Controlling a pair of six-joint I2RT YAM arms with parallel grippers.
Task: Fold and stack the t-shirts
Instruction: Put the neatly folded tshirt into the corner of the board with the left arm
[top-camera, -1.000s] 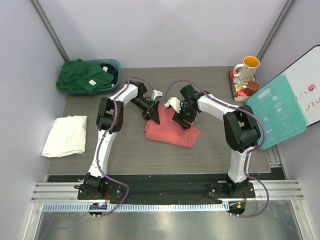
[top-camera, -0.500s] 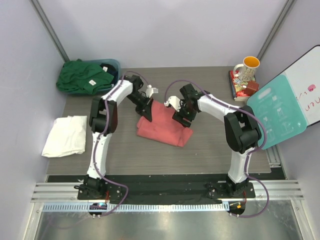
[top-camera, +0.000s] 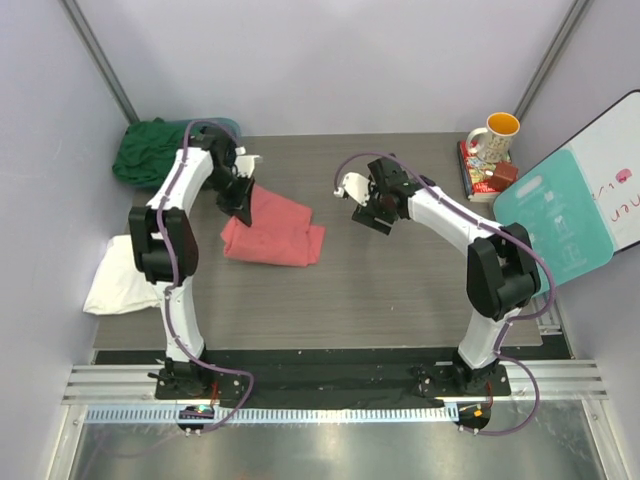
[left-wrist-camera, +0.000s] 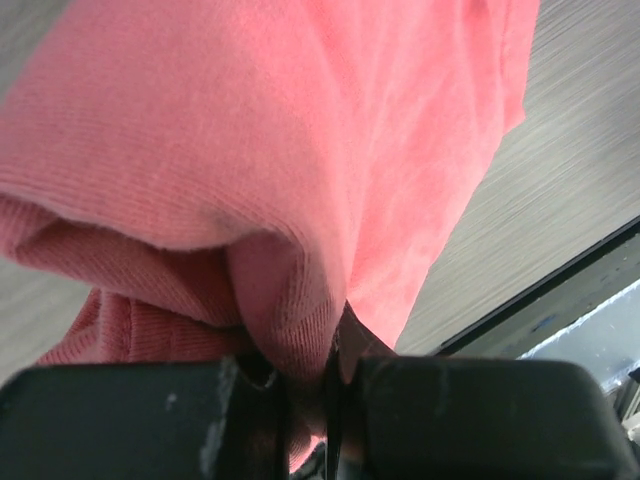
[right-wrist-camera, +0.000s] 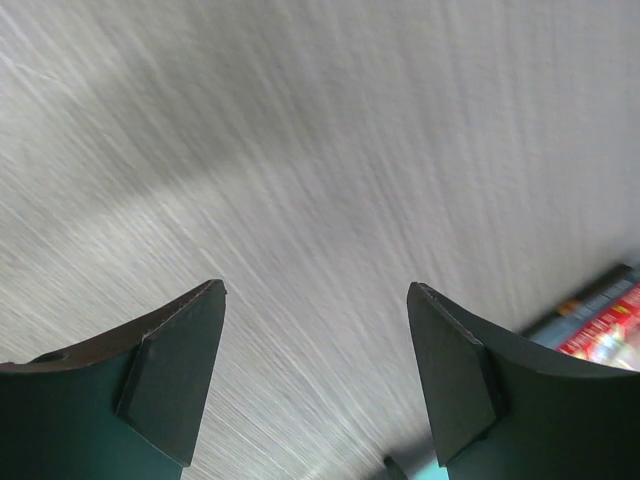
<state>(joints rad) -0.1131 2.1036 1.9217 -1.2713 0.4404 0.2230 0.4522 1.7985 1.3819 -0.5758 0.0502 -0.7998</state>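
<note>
The coral t-shirt will go to the left in the top view next, onto the folded white t-shirt (top-camera: 116, 279), and my left gripper will release it there.
The folded coral-red t-shirt (top-camera: 275, 232) lies left of the table's middle. My left gripper (top-camera: 240, 197) is shut on its far left corner; in the left wrist view a pinch of coral cloth (left-wrist-camera: 300, 150) sits between the closed jaws of that gripper (left-wrist-camera: 310, 375). The white t-shirt (top-camera: 112, 288) lies folded at the left edge, partly behind the left arm. The dark green t-shirt (top-camera: 148, 152) is heaped at the back left. My right gripper (top-camera: 366, 206) hangs open over bare table to the right of the coral shirt, and in its wrist view that gripper (right-wrist-camera: 315, 350) has nothing between its fingers.
A teal tub (top-camera: 231, 127) peeks out behind the green shirt. At the back right stand a mug (top-camera: 494, 136) on books (top-camera: 484, 178), with a teal board (top-camera: 556, 222) and a whiteboard (top-camera: 618, 165) leaning at the right edge.
My left gripper closed on the coral shirt and dragged it left toward the white shirt. My right gripper came off the shirt, opened wider and stayed to the right.
</note>
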